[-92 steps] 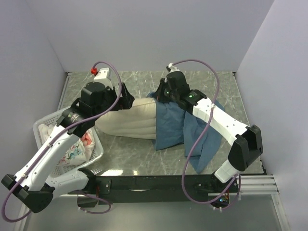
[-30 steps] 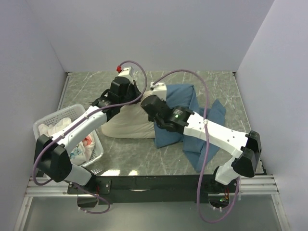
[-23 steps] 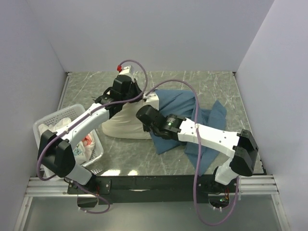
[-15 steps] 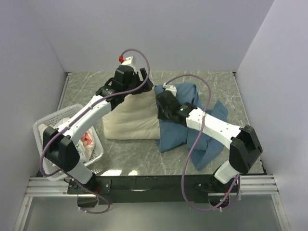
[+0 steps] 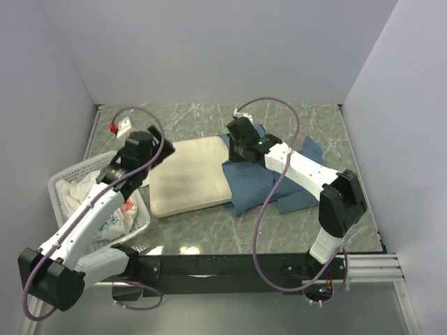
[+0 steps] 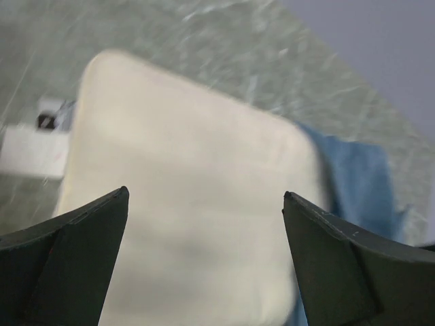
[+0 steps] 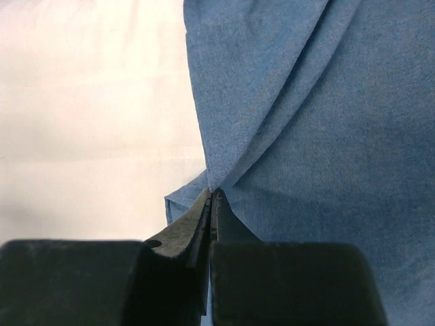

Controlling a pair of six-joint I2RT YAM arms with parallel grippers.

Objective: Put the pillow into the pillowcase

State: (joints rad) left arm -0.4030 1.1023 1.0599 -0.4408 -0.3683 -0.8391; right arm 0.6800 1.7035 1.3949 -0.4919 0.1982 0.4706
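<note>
The pillow's edge (image 5: 153,181) (image 6: 66,180) beside the basket lies below the left gripper's open fingers, on the basket side, so the left gripper will next go down toward the basket and onto that edge.
The cream-white pillow (image 5: 188,176) lies flat on the table, its right end against the blue pillowcase (image 5: 269,183). It also shows in the left wrist view (image 6: 190,204) and the right wrist view (image 7: 88,102). My left gripper (image 5: 155,155) is open and empty, hovering over the left part of the pillow (image 6: 204,197). My right gripper (image 5: 236,155) is shut on a fold of the pillowcase (image 7: 306,122) beside the pillow's right edge (image 7: 215,193). A white tag with a dark spot shows by the pillow's left edge.
A white laundry basket (image 5: 66,183) with crumpled cloth stands at the left, under my left arm. The blue pillowcase spreads right toward the table's right side. Grey walls close the back and sides.
My left gripper let go of the pillow and pulled back to the left. The pillow dropped flat. My right gripper moved down, still shut on the pillowcase.
</note>
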